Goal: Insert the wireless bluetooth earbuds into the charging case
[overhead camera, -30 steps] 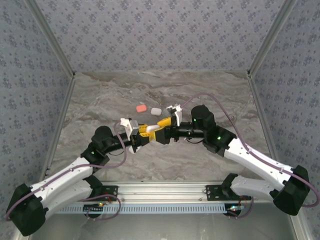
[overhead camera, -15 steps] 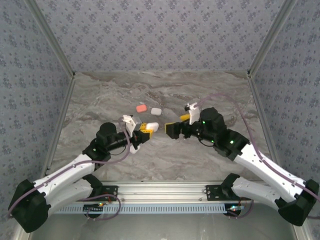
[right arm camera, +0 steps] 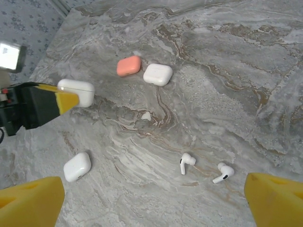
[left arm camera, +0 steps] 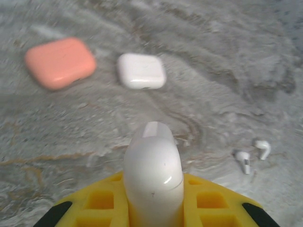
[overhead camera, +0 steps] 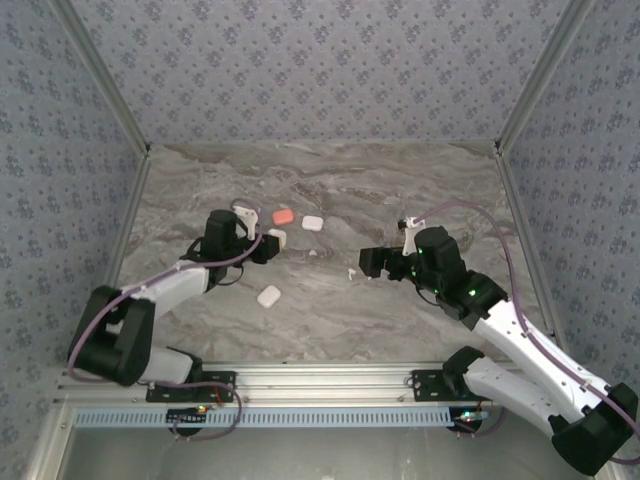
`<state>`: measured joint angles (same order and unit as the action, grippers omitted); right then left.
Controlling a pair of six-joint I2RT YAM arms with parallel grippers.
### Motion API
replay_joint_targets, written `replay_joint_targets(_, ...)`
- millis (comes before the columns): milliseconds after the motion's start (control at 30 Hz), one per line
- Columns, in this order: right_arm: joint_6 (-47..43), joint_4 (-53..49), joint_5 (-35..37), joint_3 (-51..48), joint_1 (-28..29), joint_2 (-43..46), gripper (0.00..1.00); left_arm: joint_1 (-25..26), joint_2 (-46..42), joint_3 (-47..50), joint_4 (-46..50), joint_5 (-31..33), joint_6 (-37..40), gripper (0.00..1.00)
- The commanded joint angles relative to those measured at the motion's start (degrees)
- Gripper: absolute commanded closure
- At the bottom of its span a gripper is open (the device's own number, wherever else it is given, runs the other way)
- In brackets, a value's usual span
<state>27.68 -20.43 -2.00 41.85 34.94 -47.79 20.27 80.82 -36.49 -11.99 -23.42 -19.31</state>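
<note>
Next, my left gripper lowers onto the bare marble short of the coral case and releases the closed white charging case, since that patch lies below.
My left gripper [overhead camera: 270, 242] is shut on a closed white charging case [left arm camera: 153, 172], held up off the table between its yellow jaws. Two white earbuds [right arm camera: 186, 163] [right arm camera: 223, 172] lie loose on the marble, between and ahead of my right gripper's [right arm camera: 151, 203] wide-apart yellow fingertips [right arm camera: 29, 198]. The left wrist view has the same pair of earbuds [left arm camera: 244, 161] at lower right. In the top view my right gripper [overhead camera: 373, 263] stands open just right of the earbuds [overhead camera: 351, 272].
A coral case [overhead camera: 283, 216] and a white case [overhead camera: 313, 223] sit side by side behind the centre. Another white case [overhead camera: 268, 296] lies nearer the front, in the open before the left gripper. A small white fleck [right arm camera: 146, 116] marks the marble. Patterned walls enclose the table.
The two grippers were together at the centre and have drawn apart. The left swung back left carrying the white case; the right pulled back to the right.
</note>
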Motion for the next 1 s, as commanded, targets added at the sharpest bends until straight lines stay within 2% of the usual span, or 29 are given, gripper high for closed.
replay_joint_targets(0, 1.5, -0.2, -0.6, -0.8, -0.6, 0.3, 0.00, -1.1, 5.7, -4.1, 0.4, -2.4, -2.6, 1.00)
replay_joint_targets(233, 1.2, -1.7, -1.3, -1.4, -1.4, 0.7, 0.00, -1.6, 16.8, -9.6, 0.3, -5.5, -5.0, 0.98)
replay_joint_targets(433, 1.0, -2.0, -1.9, -1.8, -2.0, 1.1, 0.00, -1.6, 18.0, -9.4, -0.4, -4.0, -5.7, 0.61)
replay_joint_targets(500, 0.8, -1.5, -3.0, -1.9, -2.4, 1.2, 0.00, -1.7, 17.8, -9.2, -0.1, -3.4, -5.3, 0.53)
replay_joint_targets(633, -0.1, 0.1, -5.8, -2.1, -3.3, 0.8, 0.00, -1.8, 15.6, -8.4, 1.0, -1.6, -3.5, 0.42)
replay_joint_targets(767, -2.7, 1.4, -8.2, -1.9, -3.6, -0.1, 0.00, -2.3, 11.3, -7.9, 4.1, 1.3, -1.3, 0.37)
replay_joint_targets(967, -13.8, 2.9, -12.6, -0.2, -3.0, -5.1, 0.00, -3.7, 0.2, -4.5, 6.4, 4.1, -0.6, 0.28)
